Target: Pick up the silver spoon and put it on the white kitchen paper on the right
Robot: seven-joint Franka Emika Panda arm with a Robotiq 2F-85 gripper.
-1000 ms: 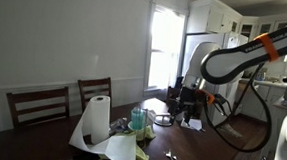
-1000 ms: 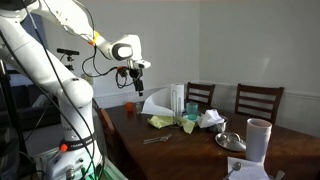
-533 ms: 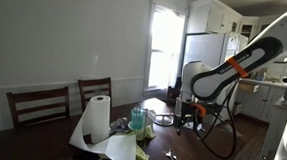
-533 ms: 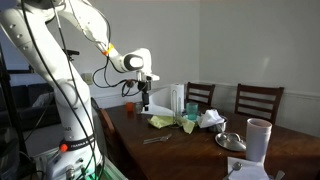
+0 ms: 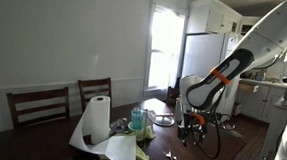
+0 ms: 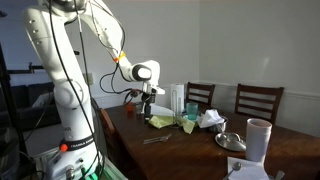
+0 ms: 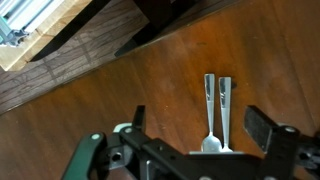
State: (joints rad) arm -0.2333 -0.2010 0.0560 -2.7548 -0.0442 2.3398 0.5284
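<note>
My gripper will go down next to center its fingers over the spoon's narrow handle [image 7: 210, 104], because the silver spoon is beside a second utensil.
In the wrist view the silver spoon [image 7: 209, 110] lies on the brown wooden table [image 7: 110, 80], side by side with a second silver utensil [image 7: 226, 108]. My gripper [image 7: 200, 126] is open and empty, with its two fingers on either side of the pair, above them. In an exterior view the two utensils [image 6: 155, 140] lie near the table's front edge and the gripper [image 6: 148, 108] hangs above the table behind them. A white kitchen paper roll [image 6: 259, 139] stands mid-table. In an exterior view the gripper [image 5: 189, 129] hangs over the table.
A pile of white paper, yellow-green cloth and a teal cup [image 6: 183, 115] sits mid-table. A metal bowl [image 6: 229, 140] lies near the pile. Chairs [image 6: 258, 100] stand behind the table. The paper roll [image 5: 98, 118] with a loose sheet shows in an exterior view.
The arm has swung over the table and come down, bringing the open gripper lower but still well above the table near the utensils.
</note>
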